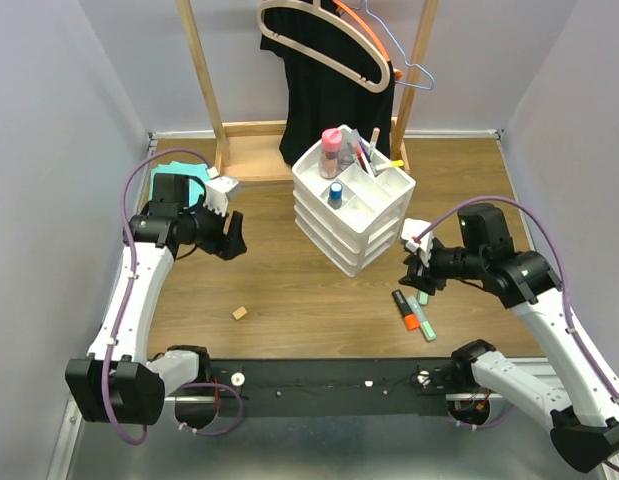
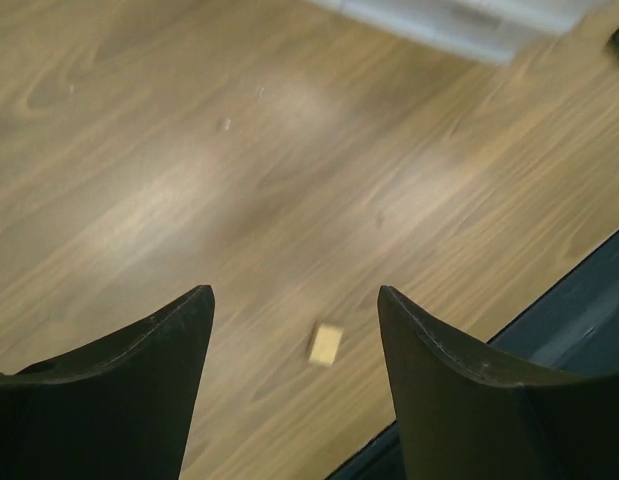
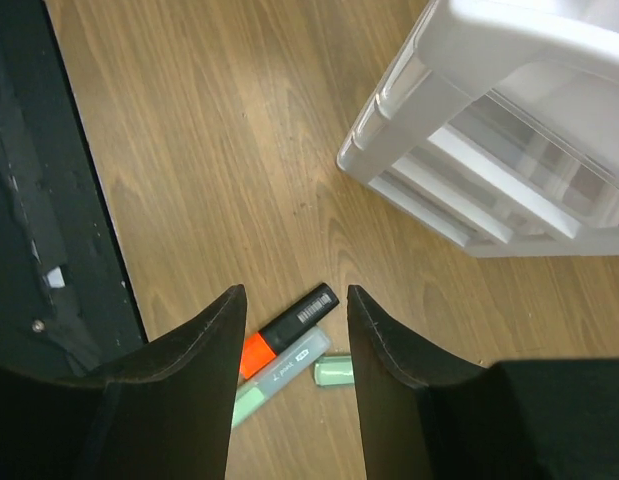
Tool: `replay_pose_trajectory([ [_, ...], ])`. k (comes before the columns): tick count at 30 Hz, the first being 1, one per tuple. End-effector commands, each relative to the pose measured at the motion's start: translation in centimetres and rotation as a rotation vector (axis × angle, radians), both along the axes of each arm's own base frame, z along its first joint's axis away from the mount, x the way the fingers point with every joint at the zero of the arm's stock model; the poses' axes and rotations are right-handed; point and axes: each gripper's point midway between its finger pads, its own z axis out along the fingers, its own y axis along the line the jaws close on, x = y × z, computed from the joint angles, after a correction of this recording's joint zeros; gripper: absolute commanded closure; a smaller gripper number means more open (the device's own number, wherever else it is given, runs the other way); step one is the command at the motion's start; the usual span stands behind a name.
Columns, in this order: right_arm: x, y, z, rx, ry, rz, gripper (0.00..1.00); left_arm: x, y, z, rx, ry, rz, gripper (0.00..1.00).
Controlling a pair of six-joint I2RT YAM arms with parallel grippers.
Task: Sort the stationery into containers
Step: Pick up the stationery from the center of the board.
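Note:
My left gripper will move back toward the black bar and go down to the tan eraser cube.
The white three-drawer organiser stands mid-table. Its top tray holds a pink-capped bottle, a blue-capped tube and several slim pens. A tan eraser cube lies on the wood, below and between the fingers of my open left gripper, which hovers above it. An orange highlighter and a green highlighter lie side by side right of the organiser, beside a short green piece. My right gripper hangs open over them, holding nothing.
A teal folded cloth lies at the back left behind the left arm. The wooden rack with hangers and a black garment stands behind the organiser. A black rail runs along the near table edge.

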Motion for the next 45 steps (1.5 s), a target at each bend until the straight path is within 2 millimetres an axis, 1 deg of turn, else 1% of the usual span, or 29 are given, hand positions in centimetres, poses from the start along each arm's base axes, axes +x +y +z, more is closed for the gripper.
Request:
replay_pose_trajectory([
  [1, 0.1, 0.2, -1.0, -0.045, -0.023, 0.103, 0.47, -5.4, 4.7, -5.1, 0.354, 0.174, -0.259, 0.25],
  [4, 1.6, 1.2, -0.5, -0.009, -0.046, 0.095, 0.46, -7.7, 5.0, -6.5, 0.374, 0.287, -0.376, 0.26],
  [5, 2.2, 1.6, -0.1, 0.008, -0.061, 0.090, 0.46, -8.2, 4.9, -6.9, 0.380, 0.305, -0.401, 0.27],
  [6, 2.5, 1.8, 0.1, 0.015, -0.067, 0.092, 0.46, -9.0, 5.0, -7.8, 0.391, 0.341, -0.423, 0.28],
  [7, 2.9, 2.0, -0.1, 0.015, -0.059, 0.090, 0.46, -9.1, 4.9, -8.4, 0.416, 0.344, -0.434, 0.28],
  [8, 3.3, 2.2, 0.1, 0.021, -0.067, 0.084, 0.46, -9.6, 4.4, -8.9, 0.448, 0.346, -0.471, 0.28],
  [9, 3.7, 2.2, 0.3, 0.023, -0.073, 0.074, 0.46, -10.3, 4.7, -10.0, 0.502, 0.368, -0.488, 0.29],
  [10, 4.0, 2.3, 0.4, 0.024, -0.080, 0.069, 0.46, -9.7, 4.3, -10.4, 0.530, 0.335, -0.483, 0.29],
  [11, 4.3, 2.4, 0.7, 0.031, -0.093, 0.067, 0.46, -9.9, 4.0, -10.9, 0.542, 0.350, -0.454, 0.29],
  [12, 4.5, 2.4, 1.0, 0.034, -0.100, 0.061, 0.46, -10.3, 3.8, -11.7, 0.593, 0.351, -0.484, 0.29],
  [13, 4.7, 2.5, 1.2, 0.037, -0.109, 0.057, 0.46, -9.8, 3.4, -12.1, 0.610, 0.336, -0.470, 0.30],
  [15, 5.0, 2.6, 1.5, 0.042, -0.117, 0.051, 0.45, -9.8, 2.9, -12.8, 0.620, 0.351, -0.443, 0.30],
  [16, 5.1, 2.6, 1.7, 0.042, -0.121, 0.048, 0.45, -9.3, 2.8, -13.2, 0.624, 0.346, -0.428, 0.30],
  [18, 5.2, 2.6, 1.6, 0.041, -0.116, 0.041, 0.45, -8.7, 2.9, -13.5, 0.631, 0.345, -0.394, 0.32],
  [19, 5.2, 2.5, 1.8, 0.043, -0.119, 0.037, 0.45, -8.1, 2.7, -13.7, 0.632, 0.335, -0.382, 0.32],
  [23, 5.3, 2.5, 1.8, 0.057, -0.116, 0.014, 0.45, -7.3, 1.3, -14.0, 0.584, 0.344, -0.332, 0.36],
  [26, 5.5, 2.5, 2.0, 0.063, -0.117, -0.004, 0.45, -7.5, 0.7, -14.8, 0.580, 0.348, -0.327, 0.39],
  [32, 5.5, 2.2, 2.0, 0.064, -0.121, -0.033, 0.45, -8.2, 1.0, -17.0, 0.635, 0.425, -0.336, 0.43],
  [34, 5.5, 2.0, 2.0, 0.063, -0.120, -0.044, 0.45, -8.7, 0.7, -17.6, 0.641, 0.453, -0.368, 0.45],
  [37, 5.5, 1.9, 2.1, 0.062, -0.123, -0.052, 0.45, -8.9, 0.3, -18.3, 0.662, 0.464, -0.387, 0.46],
  [42, 5.4, 1.6, 1.9, 0.050, -0.128, -0.058, 0.44, -9.2, 0.5, -19.0, 0.681, 0.496, -0.396, 0.52],
  [45, 5.3, 1.5, 1.6, 0.044, -0.126, -0.056, 0.44, -9.8, 0.7, -19.2, 0.689, 0.505, -0.412, 0.52],
])
